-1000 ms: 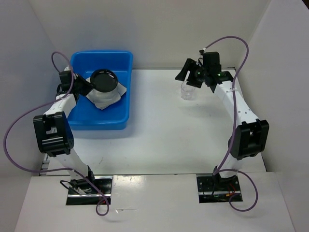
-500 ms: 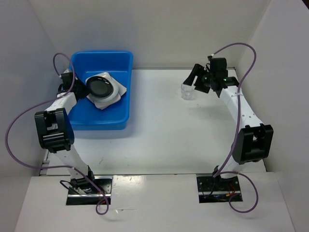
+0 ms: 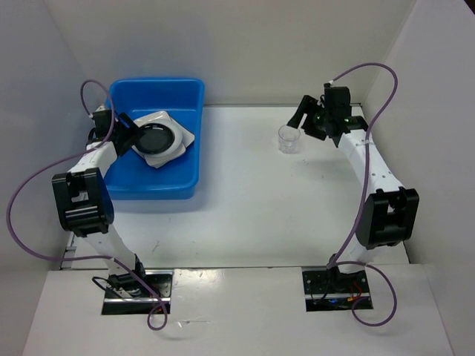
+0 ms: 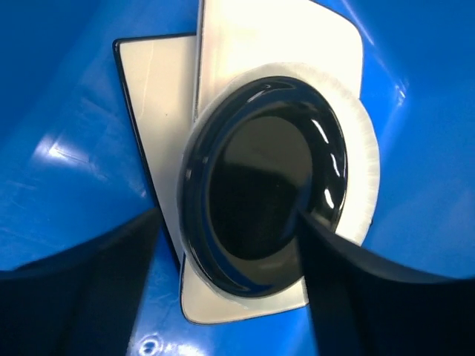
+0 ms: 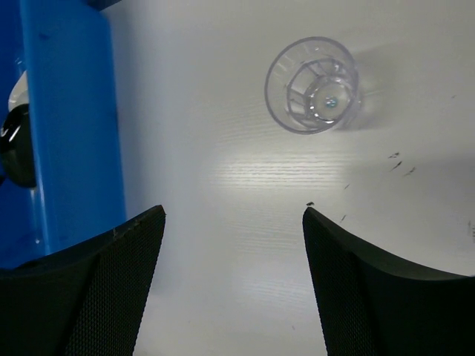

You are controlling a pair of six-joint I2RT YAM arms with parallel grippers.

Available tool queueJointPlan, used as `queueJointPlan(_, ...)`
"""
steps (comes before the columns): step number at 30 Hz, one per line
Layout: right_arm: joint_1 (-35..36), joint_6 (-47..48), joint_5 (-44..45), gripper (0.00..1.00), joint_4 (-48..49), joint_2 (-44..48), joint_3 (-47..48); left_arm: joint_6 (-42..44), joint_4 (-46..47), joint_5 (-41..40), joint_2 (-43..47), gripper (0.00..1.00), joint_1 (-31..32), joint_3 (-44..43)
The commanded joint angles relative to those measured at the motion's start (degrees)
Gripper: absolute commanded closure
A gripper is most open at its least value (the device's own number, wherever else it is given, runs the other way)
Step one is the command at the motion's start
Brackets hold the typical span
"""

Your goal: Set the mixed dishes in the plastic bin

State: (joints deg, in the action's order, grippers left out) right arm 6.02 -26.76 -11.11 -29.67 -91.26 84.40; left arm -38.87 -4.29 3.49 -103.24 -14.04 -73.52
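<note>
The right gripper will lower its open fingers onto the side of the cup's rim away from the bin, because the cup (image 3: 289, 139) stands upright below it with its rim facing up.
The blue plastic bin (image 3: 152, 180) stands at the back left. In it lies a stack of dishes: the squarish white plate with a dark edge (image 4: 148, 96), the white rectangular tray (image 4: 297, 44), the round white dish (image 4: 365, 185) and, on top, the black bowl (image 4: 267, 174). My left gripper (image 4: 228, 215) is open just above the bowl (image 3: 157, 137), one finger on each side of its near rim, holding nothing. The small clear cup (image 5: 312, 85) stands upright on the table (image 3: 245, 185). My right gripper (image 5: 234, 211) hangs open beside the cup (image 3: 289, 139), apart from it.
The blue bin's wall (image 5: 67, 119) shows at the left of the right wrist view, with the bowl's edge behind it. White walls close the table at the back and on both sides. Purple cables loop off both arms.
My left gripper has opened and let go of the black bowl, which dropped from a raised tilt to lie flat on the white dishes. My right gripper shifted slightly right, away from the cup.
</note>
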Motion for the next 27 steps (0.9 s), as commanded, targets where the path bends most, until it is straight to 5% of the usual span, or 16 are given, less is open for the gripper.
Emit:
queueJointPlan(1, -0.48, 1.80, 7.84, 0.20, 0.67, -3.03, 3.57, 1.17, 0.08, -0.59, 4.45, 0.16, -0.28, -1.10)
queueJointPlan(3, -0.48, 1.80, 10.14, 0.20, 0.67, -5.32, 4.37, 1.96, -1.32, -1.11, 6.20, 0.03, -0.28, -1.63)
queueJointPlan(10, -1.09, 1.28, 18.58, 0.29, 1.90, -10.51, 6.21, 2.66, -1.95, -0.25, 15.51, 0.02, -0.28, -0.31)
queueJointPlan(27, -2.86, 0.13, 13.49, 0.43, 4.89, -22.29, 10.35, -3.23, 0.69, 18.57, 18.78, 0.00, -0.28, 0.22)
